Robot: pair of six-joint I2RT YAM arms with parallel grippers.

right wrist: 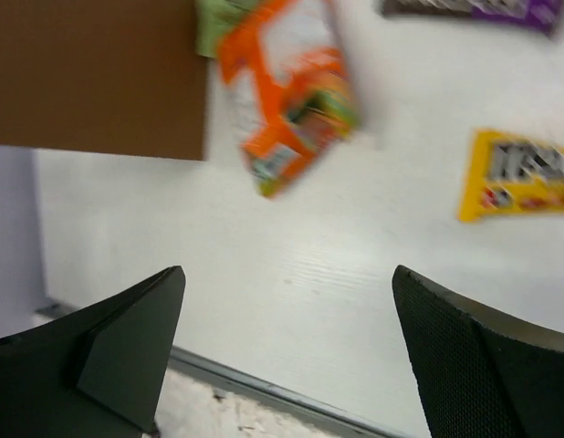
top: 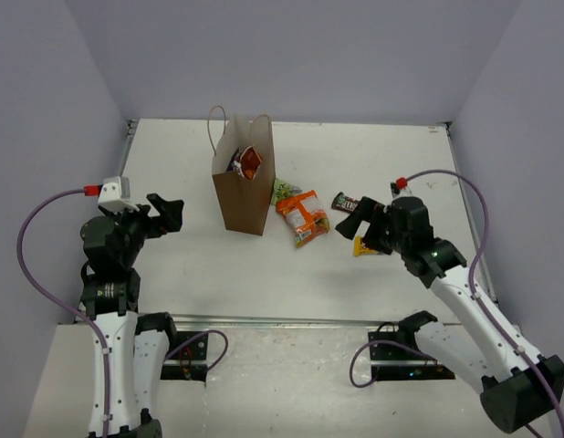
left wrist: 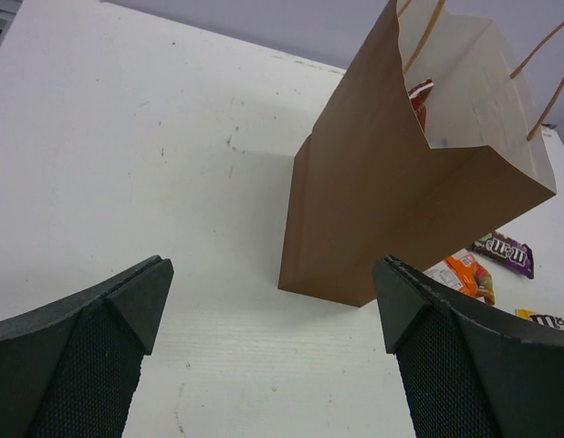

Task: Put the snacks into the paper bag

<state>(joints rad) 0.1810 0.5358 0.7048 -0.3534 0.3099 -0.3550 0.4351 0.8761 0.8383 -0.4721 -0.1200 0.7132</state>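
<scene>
My right gripper should next turn and lower onto the yellow packet's end away from the bag, below and to the right in the top view.
The brown paper bag (top: 244, 178) stands upright at mid table with a red chip packet (top: 249, 163) inside; both also show in the left wrist view, the bag (left wrist: 373, 210) and the packet (left wrist: 419, 102). An orange packet (top: 302, 215), a green one (top: 283, 189), a dark brown-purple one (top: 345, 201) and a yellow one (top: 364, 245) lie right of the bag. The right wrist view shows the orange (right wrist: 287, 109), yellow (right wrist: 519, 173) and purple (right wrist: 474, 9) packets. My left gripper (top: 168, 214) is open and empty, left of the bag. My right gripper (top: 360, 226) is open and empty, above the yellow packet.
A metal rail (top: 282, 321) runs along the table's near edge. Purple walls enclose the table on three sides. Cables loop beside both arm bases.
</scene>
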